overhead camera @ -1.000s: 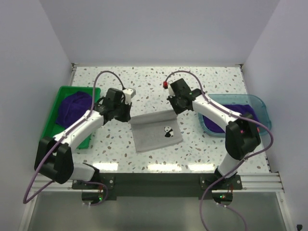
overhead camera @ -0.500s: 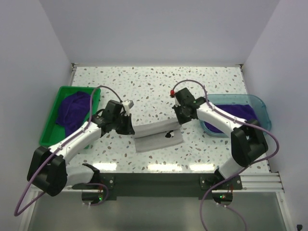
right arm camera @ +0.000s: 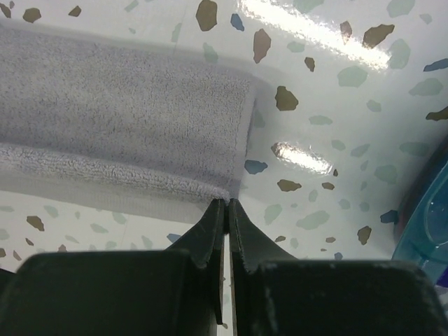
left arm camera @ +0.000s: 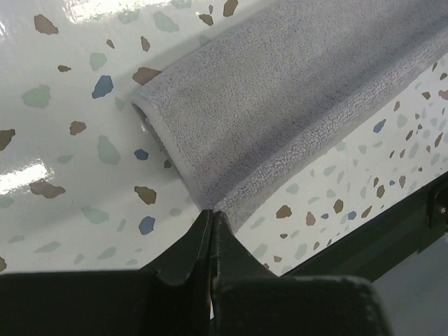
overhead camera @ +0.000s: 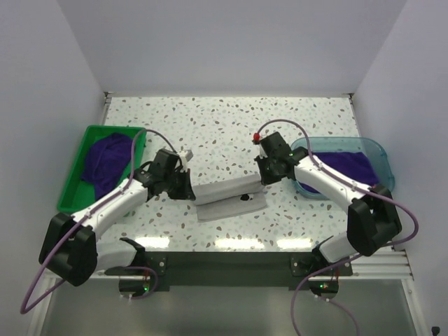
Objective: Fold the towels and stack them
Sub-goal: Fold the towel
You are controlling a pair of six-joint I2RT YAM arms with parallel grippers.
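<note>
I need to move my right gripper back and down next and let go of the towel's lifted edge on the towel's near tray-side corner (overhead camera: 263, 204), which is bare below and back of the gripper's fingers.
A pale grey towel (overhead camera: 227, 197) lies mid-table, its far edge lifted and rolled over toward the near edge. My left gripper (overhead camera: 190, 194) is shut on the towel's left corner; in the left wrist view the cloth (left arm camera: 294, 91) runs away from the closed tips (left arm camera: 212, 212). At the right corner my right gripper (overhead camera: 263, 180) is shut too, and the right wrist view shows the fold (right arm camera: 119, 119) pinched at the tips (right arm camera: 229, 201). One dark purple towel (overhead camera: 105, 159) sits bunched in the green bin. Another purple towel (overhead camera: 346, 165) lies in the teal tray.
The green bin (overhead camera: 70, 187) stands at the left edge of the speckled table. The translucent teal tray (overhead camera: 380, 150) stands at the right, close behind my right forearm. White walls close in the back and both sides.
Both grippers have moved toward the near edge, drawing the grey towel's far edge over itself. The towel has gone from flat to half folded, and its small dark print is mostly covered.
</note>
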